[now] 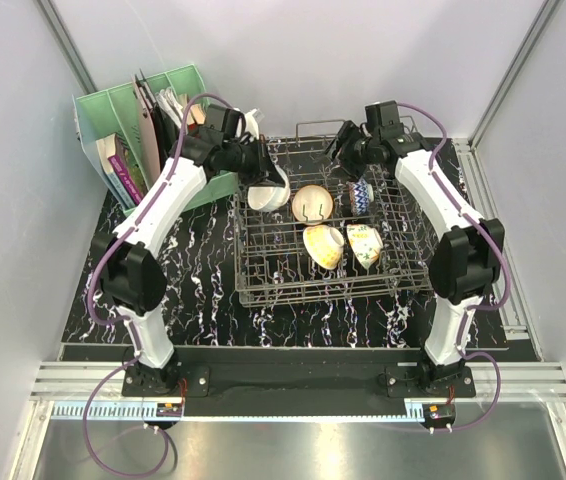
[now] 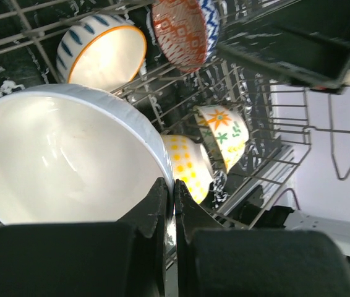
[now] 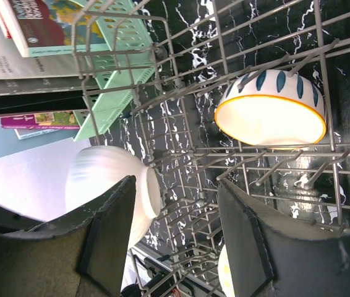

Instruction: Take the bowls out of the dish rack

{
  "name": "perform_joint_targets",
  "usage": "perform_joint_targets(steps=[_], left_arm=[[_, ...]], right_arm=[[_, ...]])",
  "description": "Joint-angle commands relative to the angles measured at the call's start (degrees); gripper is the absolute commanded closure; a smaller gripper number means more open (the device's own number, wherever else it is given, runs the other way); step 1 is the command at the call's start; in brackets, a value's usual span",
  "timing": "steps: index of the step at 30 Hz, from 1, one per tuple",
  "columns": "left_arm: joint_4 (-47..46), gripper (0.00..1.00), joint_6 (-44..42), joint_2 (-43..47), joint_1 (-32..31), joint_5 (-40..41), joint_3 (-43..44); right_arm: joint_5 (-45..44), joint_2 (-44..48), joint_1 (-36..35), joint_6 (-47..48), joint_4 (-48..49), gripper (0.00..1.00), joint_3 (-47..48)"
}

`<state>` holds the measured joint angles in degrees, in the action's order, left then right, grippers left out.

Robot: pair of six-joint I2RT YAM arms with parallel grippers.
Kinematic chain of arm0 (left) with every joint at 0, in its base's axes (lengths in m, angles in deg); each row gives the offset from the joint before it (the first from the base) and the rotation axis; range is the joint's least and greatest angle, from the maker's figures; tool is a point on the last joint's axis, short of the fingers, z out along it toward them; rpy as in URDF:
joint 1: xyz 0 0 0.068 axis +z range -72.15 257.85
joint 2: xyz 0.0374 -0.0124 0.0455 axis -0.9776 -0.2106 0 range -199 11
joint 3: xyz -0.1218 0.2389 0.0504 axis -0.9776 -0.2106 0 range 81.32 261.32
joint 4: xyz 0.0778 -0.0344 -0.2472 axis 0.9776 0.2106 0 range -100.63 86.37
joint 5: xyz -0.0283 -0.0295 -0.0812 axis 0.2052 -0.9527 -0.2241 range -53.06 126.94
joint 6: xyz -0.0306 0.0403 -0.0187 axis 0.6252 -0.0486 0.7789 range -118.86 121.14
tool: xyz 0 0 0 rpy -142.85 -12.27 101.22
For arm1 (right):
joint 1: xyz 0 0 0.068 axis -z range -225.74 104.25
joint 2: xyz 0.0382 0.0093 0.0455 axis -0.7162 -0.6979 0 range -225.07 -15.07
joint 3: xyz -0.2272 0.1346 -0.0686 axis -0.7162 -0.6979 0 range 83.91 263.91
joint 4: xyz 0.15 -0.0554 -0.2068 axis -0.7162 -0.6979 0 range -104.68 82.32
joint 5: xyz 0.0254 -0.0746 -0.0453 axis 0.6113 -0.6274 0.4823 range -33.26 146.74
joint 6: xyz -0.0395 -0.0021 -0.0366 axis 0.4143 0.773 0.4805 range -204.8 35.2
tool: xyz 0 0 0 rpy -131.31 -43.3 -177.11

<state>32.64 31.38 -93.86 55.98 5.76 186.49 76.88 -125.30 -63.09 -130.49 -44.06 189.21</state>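
I will next pull my left gripper back past the rack's side, then lower and release the bowl on the clear mat [image 1: 194, 282] below it, nearer my base.
My left gripper [image 1: 262, 178] is shut on the rim of the cream-white bowl [image 1: 270, 196], at the back left corner of the grey wire dish rack [image 1: 263, 285]. The left wrist view shows the jaws pinching that rim [image 2: 174, 189] of the bowl [image 2: 64, 154]. Still in the rack are the dark-striped bowl [image 1: 313, 203], the blue-and-white bowl with a red-pink inside [image 1: 360, 193], the tan-yellow bowl [image 1: 324, 246] and the floral bowl [image 1: 364, 243]. My right gripper [image 1: 349, 150] is open and empty above the rack's back edge. In its view [image 3: 178, 210] the striped bowl [image 3: 271, 108] lies ahead.
A green plastic file holder [image 1: 98, 110] with books stands at the back left, close to my left arm. The rack sits on a black marbled mat [image 1: 198, 290]. Upright tines [image 3: 274, 170] stand below my right gripper. Grey walls close in on the left, back and right.
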Motion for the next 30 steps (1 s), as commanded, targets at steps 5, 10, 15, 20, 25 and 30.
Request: perform_joint_targets(steps=[5, 10, 15, 20, 25, 30], left_arm=[[3.66, 1.00, -5.27, 8.25, -0.89, 9.36, 2.06], [7.18, 1.00, -7.30, 12.39, -1.51, 16.66, 1.89], [10.87, 1.00, -8.70, 16.69, -1.60, 22.82, -0.04], [13.68, 1.00, -9.67, 20.48, -1.51, 29.15, -6.19], [14.92, 1.00, -9.94, 24.34, -1.51, 34.07, -10.67], [15.71, 1.00, -10.20, 25.58, -1.34, 35.92, -14.37]], right_arm=[[-0.72, 5.12, 0.20, 2.62, -3.69, 0.36, 1.14], [-2.12, 6.35, 0.20, 5.08, -6.86, 0.36, 1.84], [-2.12, 7.58, 0.29, 5.88, -8.62, 0.36, 0.79], [-1.95, 9.33, 0.20, 6.05, -8.97, 0.35, -1.05], [-1.77, 10.21, 0.21, 6.40, -9.41, 0.35, -2.81], [-1.69, 10.92, 0.38, 6.93, -9.67, 0.35, -3.96]])
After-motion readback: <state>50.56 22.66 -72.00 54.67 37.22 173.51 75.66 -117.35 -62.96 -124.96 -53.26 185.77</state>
